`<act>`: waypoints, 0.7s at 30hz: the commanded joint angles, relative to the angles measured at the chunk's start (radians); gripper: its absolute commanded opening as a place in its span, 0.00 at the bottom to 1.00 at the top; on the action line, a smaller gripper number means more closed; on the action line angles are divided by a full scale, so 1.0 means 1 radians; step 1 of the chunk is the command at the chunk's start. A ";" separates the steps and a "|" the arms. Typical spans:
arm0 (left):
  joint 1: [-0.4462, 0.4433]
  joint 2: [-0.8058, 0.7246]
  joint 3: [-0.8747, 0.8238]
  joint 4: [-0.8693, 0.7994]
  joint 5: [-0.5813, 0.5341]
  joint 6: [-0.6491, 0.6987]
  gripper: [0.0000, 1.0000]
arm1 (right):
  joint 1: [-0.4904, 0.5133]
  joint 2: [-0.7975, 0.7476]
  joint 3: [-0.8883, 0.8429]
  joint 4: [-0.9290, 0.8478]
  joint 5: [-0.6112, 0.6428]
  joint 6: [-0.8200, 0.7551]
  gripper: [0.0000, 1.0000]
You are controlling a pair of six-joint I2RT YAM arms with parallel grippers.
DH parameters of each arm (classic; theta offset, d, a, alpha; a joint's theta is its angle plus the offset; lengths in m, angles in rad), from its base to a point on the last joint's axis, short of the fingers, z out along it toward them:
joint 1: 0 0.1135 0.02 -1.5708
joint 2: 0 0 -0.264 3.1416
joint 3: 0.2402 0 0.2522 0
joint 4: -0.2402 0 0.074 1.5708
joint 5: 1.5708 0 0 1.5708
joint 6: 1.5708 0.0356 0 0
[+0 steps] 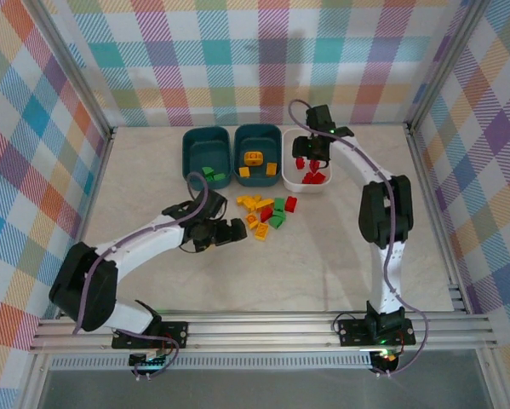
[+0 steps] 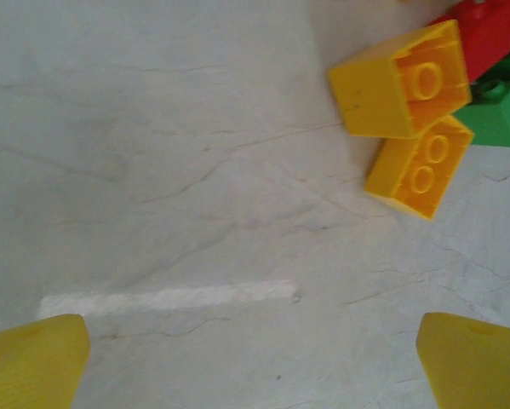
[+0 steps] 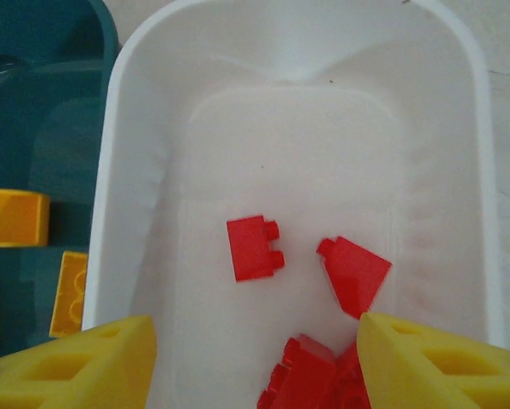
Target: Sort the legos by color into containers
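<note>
My left gripper moves outward to the pile's edge next and lowers onto the hollow-sided yellow brick (image 2: 399,81) touching the red one, since bare tabletop beside it leaves finger room.
A loose pile of yellow, green and red legos (image 1: 267,213) lies mid-table. My left gripper (image 1: 223,232) hovers just left of it, open, nothing between its fingers (image 2: 33,362); two yellow bricks (image 2: 403,81) lie ahead of it. My right gripper (image 1: 312,155) hangs open over the white tub (image 1: 306,181), which holds several red bricks (image 3: 255,247). The left teal tub (image 1: 207,157) holds green bricks (image 1: 210,176). The middle teal tub (image 1: 256,154) holds yellow bricks (image 1: 254,158).
The three tubs stand in a row at the back of the table. Metal frame rails run along both sides and the near edge (image 1: 263,328). Bare tabletop (image 1: 144,187) lies left of the pile and in front of it.
</note>
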 commanded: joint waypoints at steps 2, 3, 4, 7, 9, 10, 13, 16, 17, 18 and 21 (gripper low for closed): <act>-0.025 0.069 0.090 -0.040 -0.073 0.048 0.98 | 0.015 -0.270 -0.224 0.107 -0.038 0.064 0.65; -0.026 0.093 0.114 -0.039 -0.078 0.051 0.97 | 0.028 -0.337 -0.318 0.164 -0.042 0.088 0.65; -0.026 0.117 0.140 -0.040 -0.088 0.044 0.96 | 0.049 -0.402 -0.419 0.209 -0.036 0.105 0.66; -0.028 0.191 0.217 -0.053 -0.113 0.000 0.94 | 0.109 -0.554 -0.660 0.324 0.010 0.145 0.66; -0.028 0.246 0.274 -0.064 -0.117 -0.047 0.92 | 0.139 -0.622 -0.787 0.368 0.036 0.160 0.66; -0.028 0.275 0.302 -0.062 -0.107 -0.071 0.91 | 0.153 -0.655 -0.845 0.389 0.049 0.165 0.66; -0.028 0.342 0.358 -0.035 -0.083 -0.155 0.89 | 0.192 -0.732 -0.993 0.446 0.100 0.161 0.65; -0.027 0.394 0.394 -0.004 -0.073 -0.267 0.88 | 0.218 -0.780 -1.126 0.542 0.149 0.171 0.65; -0.028 0.411 0.406 0.001 -0.067 -0.300 0.88 | 0.219 -0.791 -1.147 0.555 0.155 0.178 0.65; -0.029 0.428 0.417 0.001 -0.060 -0.340 0.87 | 0.219 -0.802 -1.152 0.552 0.164 0.181 0.65; -0.036 0.467 0.436 -0.006 -0.081 -0.415 0.82 | 0.219 -0.832 -1.163 0.555 0.207 0.188 0.66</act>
